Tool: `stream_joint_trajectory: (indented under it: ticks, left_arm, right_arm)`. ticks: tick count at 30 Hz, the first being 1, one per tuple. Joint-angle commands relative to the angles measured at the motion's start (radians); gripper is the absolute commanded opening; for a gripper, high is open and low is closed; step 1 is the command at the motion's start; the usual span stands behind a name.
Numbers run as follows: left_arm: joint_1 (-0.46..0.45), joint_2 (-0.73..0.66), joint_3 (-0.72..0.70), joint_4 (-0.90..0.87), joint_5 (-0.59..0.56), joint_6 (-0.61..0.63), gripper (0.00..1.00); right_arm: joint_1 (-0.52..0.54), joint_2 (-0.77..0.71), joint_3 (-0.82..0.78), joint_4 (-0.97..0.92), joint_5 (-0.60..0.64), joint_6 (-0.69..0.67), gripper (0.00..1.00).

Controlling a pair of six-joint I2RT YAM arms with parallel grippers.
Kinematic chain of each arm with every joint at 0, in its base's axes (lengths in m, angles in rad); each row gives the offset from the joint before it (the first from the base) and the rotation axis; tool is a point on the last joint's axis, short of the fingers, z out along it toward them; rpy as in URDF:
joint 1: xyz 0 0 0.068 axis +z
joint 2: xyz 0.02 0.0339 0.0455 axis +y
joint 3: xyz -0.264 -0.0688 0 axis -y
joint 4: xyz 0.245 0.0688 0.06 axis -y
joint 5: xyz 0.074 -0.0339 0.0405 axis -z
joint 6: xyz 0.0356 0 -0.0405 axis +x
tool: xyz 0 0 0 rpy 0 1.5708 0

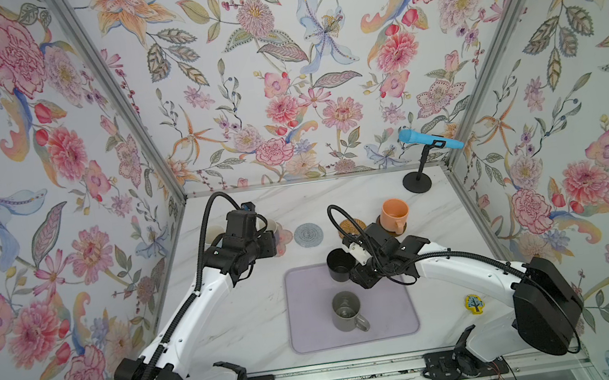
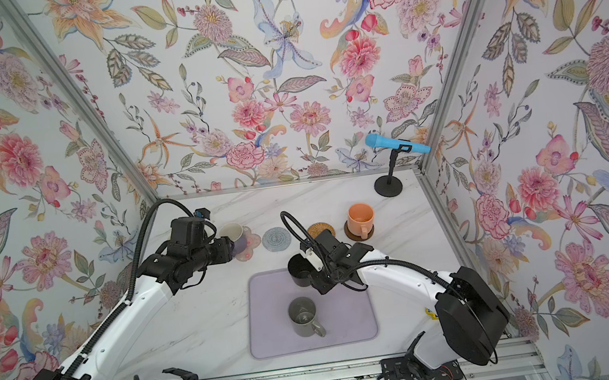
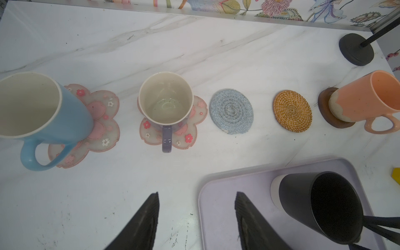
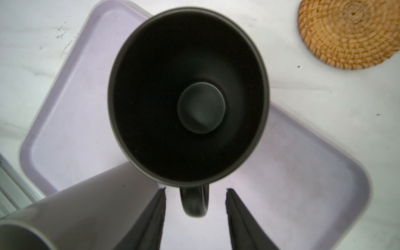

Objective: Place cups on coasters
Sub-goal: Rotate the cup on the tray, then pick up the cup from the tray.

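Note:
My right gripper lowers its open fingers around the black cup's handle (image 4: pixel 194 202) and closes next, since the handle lies below, in line with the gap between them.
In the left wrist view a light blue cup (image 3: pixel 43 121) stands on a pink flower coaster (image 3: pixel 101 112), and a purple-grey cup (image 3: pixel 165 101) on a second one (image 3: pixel 194 121). The grey ringed coaster (image 1: pixel 308 234) and woven tan coaster (image 1: pixel 351 226) are bare. The peach cup (image 1: pixel 394 213) sits on the dark brown coaster (image 3: pixel 324 108). The black cup (image 4: pixel 188 97) and grey cup (image 1: pixel 345 311) stand on the lilac mat (image 1: pixel 391 315). My right gripper (image 4: pixel 195 190) is open, its fingers either side of the black cup's handle without touching. My left gripper (image 3: pixel 197 193) is open and holds nothing.
A black stand base (image 1: pixel 417 183) carrying a blue microphone (image 1: pixel 428 139) is at the back right corner. A small yellow block (image 1: pixel 473 303) lies near the right arm's base. Flowered walls close in the table on three sides.

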Motion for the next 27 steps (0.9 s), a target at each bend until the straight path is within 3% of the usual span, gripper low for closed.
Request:
stream_joint_trajectory:
  ticks: [1,27]
  left_arm:
    - [-0.022,-0.014,0.027,-0.036,-0.037,-0.022,0.59]
    - [-0.077,-0.056,0.037,-0.085,-0.109,-0.071,0.58]
  right_arm:
    - [0.002,0.004,-0.023,0.004,-0.010,-0.033,0.47]
    - [0.027,0.076,-0.039,0.082,0.002,-0.058,0.24]
